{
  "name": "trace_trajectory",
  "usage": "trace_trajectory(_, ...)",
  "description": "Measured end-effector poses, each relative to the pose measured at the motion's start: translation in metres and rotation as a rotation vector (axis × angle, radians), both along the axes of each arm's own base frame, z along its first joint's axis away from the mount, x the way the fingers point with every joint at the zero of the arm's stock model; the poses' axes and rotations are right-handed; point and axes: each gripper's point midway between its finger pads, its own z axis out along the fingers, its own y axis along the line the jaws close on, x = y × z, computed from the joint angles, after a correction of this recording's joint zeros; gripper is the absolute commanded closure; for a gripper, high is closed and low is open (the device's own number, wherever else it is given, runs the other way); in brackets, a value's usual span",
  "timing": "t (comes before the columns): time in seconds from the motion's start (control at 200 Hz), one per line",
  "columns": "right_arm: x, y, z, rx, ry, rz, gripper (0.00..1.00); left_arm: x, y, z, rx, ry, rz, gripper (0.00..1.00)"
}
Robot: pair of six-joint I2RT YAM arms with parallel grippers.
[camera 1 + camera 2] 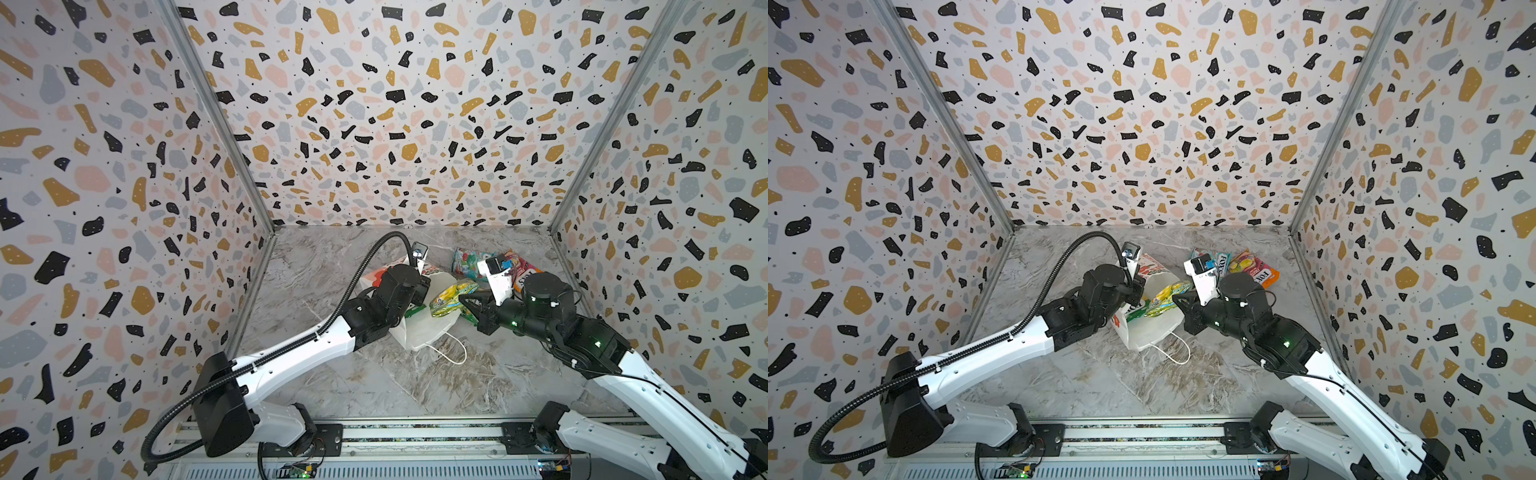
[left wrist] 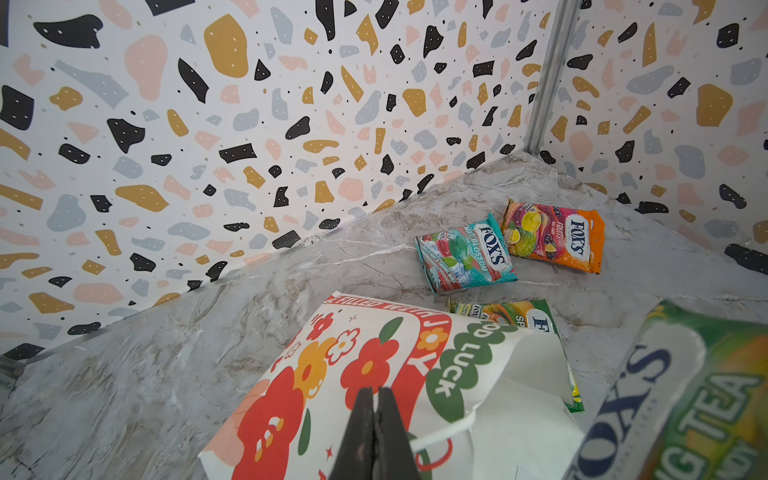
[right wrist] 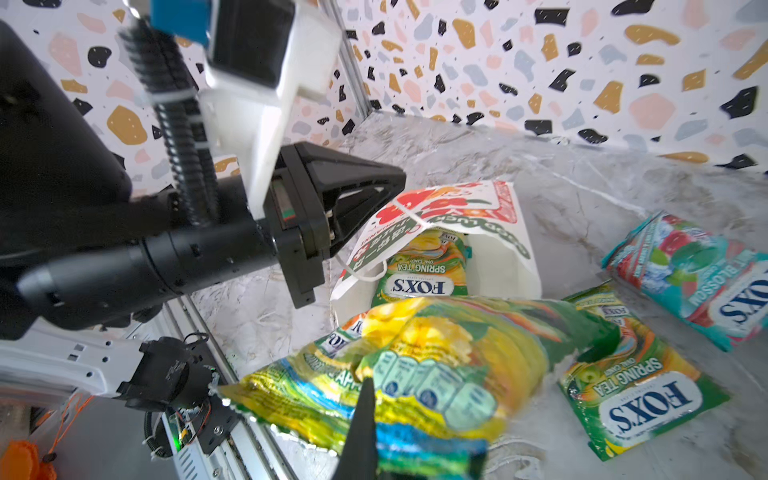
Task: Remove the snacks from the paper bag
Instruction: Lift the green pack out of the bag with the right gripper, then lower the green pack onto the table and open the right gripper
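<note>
The marble below my right gripper is bare past the third packet, so that gripper will next carry the packet away from the bag's opening and lower to release it.
The paper bag [image 1: 419, 328] [image 1: 1154, 328] lies on its side, mouth toward the front right. My left gripper [image 2: 375, 390] [image 3: 397, 178] is shut on its upper white cord handle [image 2: 374, 361], which keeps the mouth agape. One green-yellow snack [image 3: 424, 270] lies inside the mouth. My right gripper [image 3: 370, 386] is shut on another green-yellow packet [image 3: 436, 353] [image 1: 451, 297], held just outside the mouth above the table. On the table lie a third green-yellow packet [image 3: 636, 395], a teal-red one [image 2: 465, 253] [image 1: 467, 262] and an orange-pink one [image 2: 555, 237] [image 1: 1254, 268].
Terrazzo walls close the marble table on the left, back and right. The loose packets lie near the back right corner. A white cord handle [image 1: 453, 353] trails from the bag toward the front. A metal rail [image 1: 374, 432] with both arm bases runs along the front edge.
</note>
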Motion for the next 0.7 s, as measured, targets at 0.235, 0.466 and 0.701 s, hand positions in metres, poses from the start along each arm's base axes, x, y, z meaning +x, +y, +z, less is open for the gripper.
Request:
trace_trajectory(0.235, 0.018, -0.044, 0.008, -0.026, -0.019, -0.191, 1.0, 0.0, 0.0, 0.0, 0.001, 0.001, -0.001, 1.0)
trace_trajectory(0.466, 0.053, -0.105, -0.017, -0.053, 0.049, -0.423, 1.0, 0.0, 0.0, -0.001, 0.005, 0.005, -0.001, 1.0)
trace_trajectory(0.701, 0.077, -0.158, -0.088, -0.067, 0.222, -0.572, 1.0, -0.001, 0.0, -0.002, 0.005, 0.005, -0.004, 1.0)
